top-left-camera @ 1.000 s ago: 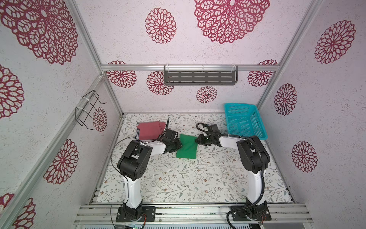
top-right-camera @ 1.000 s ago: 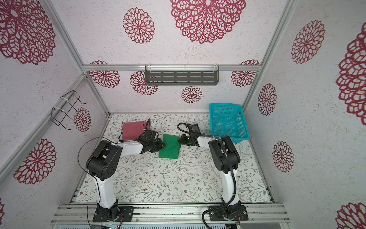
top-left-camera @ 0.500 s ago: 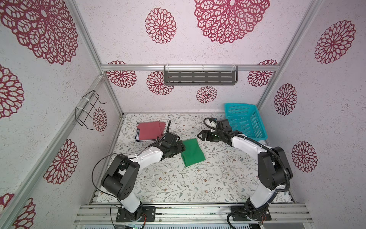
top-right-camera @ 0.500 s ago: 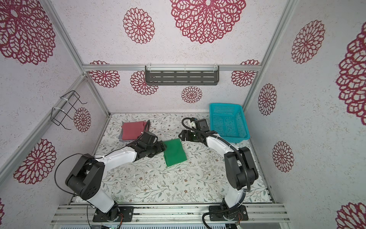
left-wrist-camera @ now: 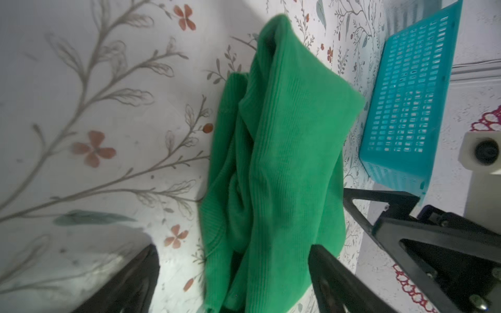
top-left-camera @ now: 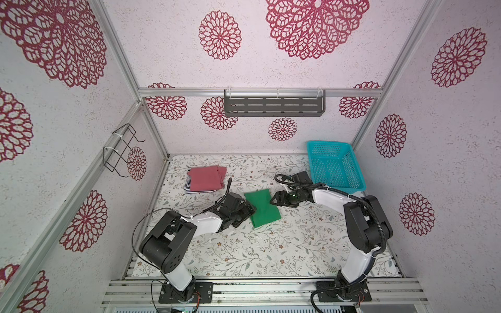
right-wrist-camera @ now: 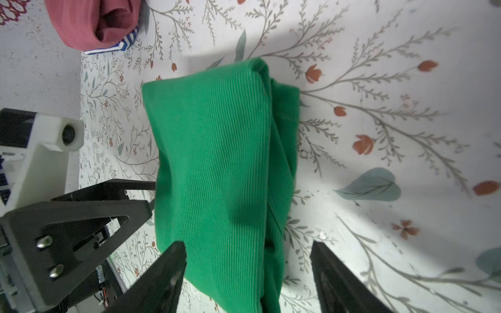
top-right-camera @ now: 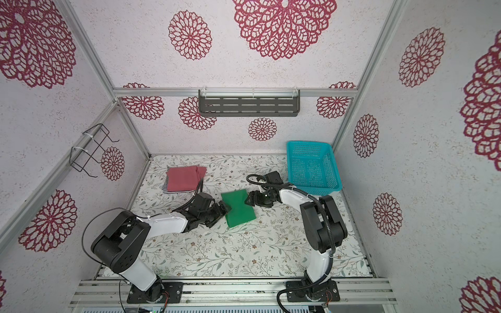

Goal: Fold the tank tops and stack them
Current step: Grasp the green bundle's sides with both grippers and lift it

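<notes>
I next need to move my left gripper down and in toward my right gripper and close on the green tank top's folded edge [top-left-camera: 255,210] [left-wrist-camera: 260,281], as it runs unpinched between the spread fingers.
A folded bright green tank top [top-left-camera: 261,207] [top-right-camera: 238,207] lies flat in the middle of the floral table. My left gripper [top-left-camera: 250,210] [top-right-camera: 225,210] is at its left edge, open, with the cloth [left-wrist-camera: 284,162] running between the spread fingers and no pinch on it. My right gripper [top-left-camera: 273,201] [top-right-camera: 247,202] is at the opposite edge, also open around the cloth [right-wrist-camera: 217,162]. At the back left the folded red-pink tank top [top-left-camera: 206,178] [top-right-camera: 184,178] lies on the striped tank top [right-wrist-camera: 127,40], of which only edges show.
A teal mesh basket [top-left-camera: 334,165] [top-right-camera: 311,165] stands at the back right, just behind the right arm. A grey slotted shelf [top-left-camera: 273,105] hangs on the back wall and a wire rack [top-left-camera: 122,151] on the left wall. Bare table [top-left-camera: 271,244] stretches toward the front.
Both grippers were shut on the green top and have opened, letting it go. The top now lies slightly nearer the front and turned. The right gripper pulled back, then returned to its edge.
</notes>
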`<state>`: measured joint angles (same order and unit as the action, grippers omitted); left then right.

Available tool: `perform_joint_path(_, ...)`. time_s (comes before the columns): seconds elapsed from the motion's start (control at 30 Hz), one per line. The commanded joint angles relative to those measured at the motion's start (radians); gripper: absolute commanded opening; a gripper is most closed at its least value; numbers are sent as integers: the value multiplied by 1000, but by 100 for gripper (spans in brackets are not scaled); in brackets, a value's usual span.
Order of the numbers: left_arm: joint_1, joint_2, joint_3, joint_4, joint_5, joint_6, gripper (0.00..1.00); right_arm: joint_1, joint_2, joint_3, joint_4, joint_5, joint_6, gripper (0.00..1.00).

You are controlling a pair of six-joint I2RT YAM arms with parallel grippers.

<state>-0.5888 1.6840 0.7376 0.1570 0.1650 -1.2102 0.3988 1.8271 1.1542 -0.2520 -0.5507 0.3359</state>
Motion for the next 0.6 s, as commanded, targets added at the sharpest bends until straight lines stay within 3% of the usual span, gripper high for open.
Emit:
perform_joint_path(0.0,-34,50,-18,-34,-29,-63,87,-2,18,-17,43,-55,14,74)
perform_joint_path(0.2,-44,57,-52,-45,-84,-102,79,6,46,-31,83,-82,27,74)
perform_joint_path(0.43,-59,120,-68,19,-78,-140,78,28,76,-45,100,-100,33,74)
perform_joint_path(0.57,-57,169,-72,59,-92,-159,67,43,87,-57,143,-105,63,73)
